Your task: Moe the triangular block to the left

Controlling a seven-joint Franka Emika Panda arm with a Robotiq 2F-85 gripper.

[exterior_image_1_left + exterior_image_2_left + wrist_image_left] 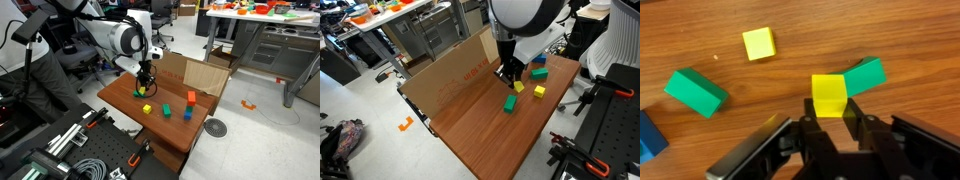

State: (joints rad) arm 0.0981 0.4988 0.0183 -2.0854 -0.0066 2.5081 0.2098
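I will next carry the triangular block in my gripper toward the right in the wrist view and then lower it there, because bare wood shows past the partly covered green block (pixel 868 75).
The triangular block (pixel 828 95) is a small yellow wedge that sits between my gripper's (pixel 829 118) two fingertips in the wrist view. The fingers press on both its sides, low over the wooden table (pixel 890 30). In both exterior views the gripper (pixel 144 86) (pixel 510 78) points straight down at the block cluster, with the yellow block (pixel 518 87) at its tips. A green block (pixel 868 75) lies right behind the held block, partly covered by it.
A squarer yellow block (pixel 759 43) (pixel 539 91), another green block (pixel 696 92) (pixel 509 103) and a blue block (pixel 648 135) lie nearby. An orange block (pixel 191 97) stands further off. A cardboard sheet (pixel 450 75) stands along the table's far edge.
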